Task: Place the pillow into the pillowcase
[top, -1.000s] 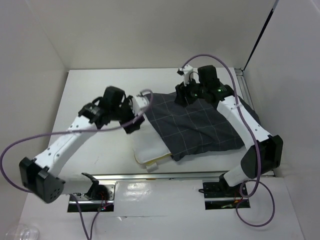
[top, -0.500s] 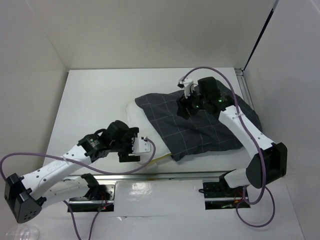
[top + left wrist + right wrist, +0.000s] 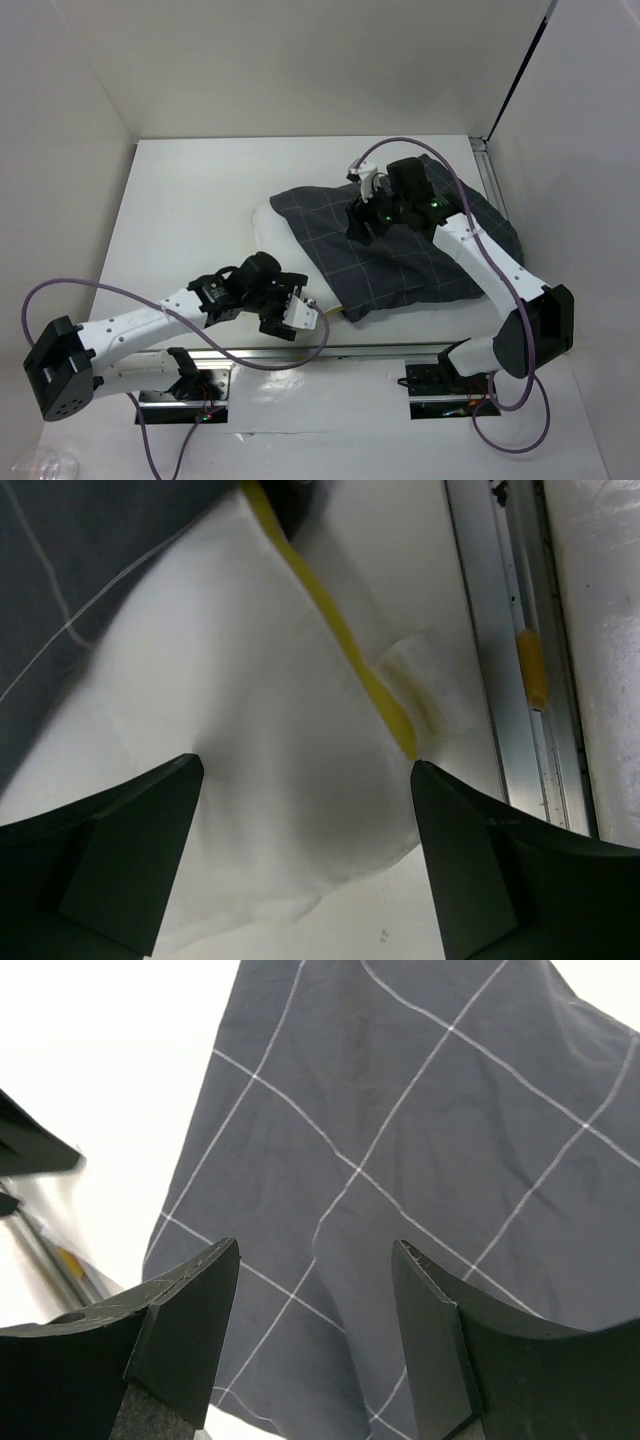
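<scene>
I will next move my left gripper down and to the right in the top view onto the pillow's near corner, as that white corner lies between its spread fingers.
The dark grey checked pillowcase [image 3: 410,250] lies over most of the white pillow [image 3: 262,222]. Only the pillow's left edge and near corner stick out. My left gripper [image 3: 303,313] is open and hovers over that near corner. In the left wrist view [image 3: 305,765] the white pillow corner [image 3: 250,740], its yellow band [image 3: 335,630] and small white tag [image 3: 428,680] lie between the spread jaws, with the pillowcase [image 3: 70,550] at top left. My right gripper [image 3: 360,224] is open above the pillowcase's left half. In the right wrist view [image 3: 315,1245] mostly pillowcase fabric [image 3: 400,1130] shows below it.
A metal rail [image 3: 330,352] runs along the table's near edge, close to the pillow corner, and shows in the left wrist view [image 3: 500,630]. White walls close in the table at the back and sides. Purple cables loop off both arms.
My left arm swung from the pillow's far left side down to its near corner by the rail. My right gripper shifted slightly over the pillowcase. The pillowcase still covers most of the pillow.
</scene>
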Robot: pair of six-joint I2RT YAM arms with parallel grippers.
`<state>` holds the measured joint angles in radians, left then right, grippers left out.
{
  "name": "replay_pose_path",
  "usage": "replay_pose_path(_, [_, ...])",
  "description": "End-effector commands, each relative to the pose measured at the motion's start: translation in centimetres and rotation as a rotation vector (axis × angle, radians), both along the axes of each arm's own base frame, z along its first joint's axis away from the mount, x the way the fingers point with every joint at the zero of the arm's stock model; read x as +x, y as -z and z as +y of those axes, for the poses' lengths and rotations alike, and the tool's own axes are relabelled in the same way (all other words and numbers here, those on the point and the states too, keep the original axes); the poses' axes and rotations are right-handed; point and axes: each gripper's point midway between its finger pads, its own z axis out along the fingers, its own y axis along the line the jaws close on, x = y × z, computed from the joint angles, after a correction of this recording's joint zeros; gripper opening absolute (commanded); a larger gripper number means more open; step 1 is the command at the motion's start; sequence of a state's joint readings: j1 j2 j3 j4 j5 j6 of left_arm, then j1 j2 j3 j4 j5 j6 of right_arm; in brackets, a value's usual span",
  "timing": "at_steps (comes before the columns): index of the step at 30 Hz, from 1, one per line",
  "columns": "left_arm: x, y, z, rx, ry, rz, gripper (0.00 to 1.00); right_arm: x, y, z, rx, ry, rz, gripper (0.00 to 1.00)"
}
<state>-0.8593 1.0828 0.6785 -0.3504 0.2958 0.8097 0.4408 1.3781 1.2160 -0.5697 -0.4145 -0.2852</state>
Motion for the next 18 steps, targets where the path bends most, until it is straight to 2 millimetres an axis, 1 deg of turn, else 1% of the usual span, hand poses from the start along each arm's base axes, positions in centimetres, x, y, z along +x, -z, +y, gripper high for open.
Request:
replay_pose_path(1, [-0.8,0.1,-2.2,-0.042,0.098,-0.013,1.0,-2.1,-0.8,0.3,0.023,-0.044,0.033,0.7])
replay_pose_path(2, [-1.3,0.5,-2.3,-0.041,0.112,-0.012,1.0,-2.5,-0.7,0.5,0.029,-0.056,0.048,0.71])
replay_pose_path(3, [-1.3,0.8,-2.3,-0.038,0.119,-0.018,1.0,-2.5,-0.9,0.4,0.027,-0.056,0.051,0.71])
replay_pose_path(4, [-1.4,1.3,-2.2,-0.039,0.119,-0.019,1.0,-3.0,-0.7,0.3,0.019,-0.07,0.065,0.71])
replay_pose_path(6, [-1.3,1.7,-2.3,-0.037,0.119,-0.017,1.0,-3.2,-1.1,0.2,0.014,-0.076,0.059,0.72])
replay_pose_path(7, [-1.5,2.7,-2.0,-0.014,0.119,0.003,1.0,-3.3,-1.3,0.1,0.014,-0.076,0.06,0.72])
replay_pose_path(10, [-1.0,3.5,-2.1,-0.005,0.097,0.001,1.0,-3.8,-1.2,-0.1,0.008,-0.076,0.074,0.72])
replay_pose_path(11, [-0.5,3.9,-2.4,-0.008,0.089,-0.013,0.99,-3.7,-1.2,-0.3,0.001,-0.068,0.071,0.72])
replay_pose_path(12, [0.0,4.0,-2.6,-0.01,0.077,-0.031,0.96,-3.6,-1.1,-0.4,-0.006,-0.061,0.068,0.72])
replay_pose_path(13, [0.0,4.6,-2.7,0.001,0.065,-0.03,0.86,-3.8,-1.1,-0.1,-0.006,-0.07,0.068,0.72])
replay_pose_path(14, [0.2,5.1,-2.7,0.014,0.059,-0.029,0.79,-3.7,-1.1,-0.2,-0.012,-0.063,0.065,0.72])
replay_pose_path(15, [0.8,6.1,-2.6,0.052,0.04,-0.026,0.72,-3.6,-1.0,-0.4,-0.018,-0.057,0.063,0.72])
replay_pose_path(16, [0.9,6.5,-2.8,0.063,0.04,-0.018,0.6,-3.6,-1.0,-0.4,-0.018,-0.057,0.063,0.72])
replay_pose_path(17, [1.6,6.4,-2.9,0.065,0.035,-0.023,0.52,-3.6,-0.9,-0.6,-0.028,-0.05,0.07,0.72])
replay_pose_path(18, [1.9,6.7,-2.8,0.069,0.026,-0.019,0.4,-3.6,-0.9,-0.6,-0.028,-0.05,0.07,0.72])
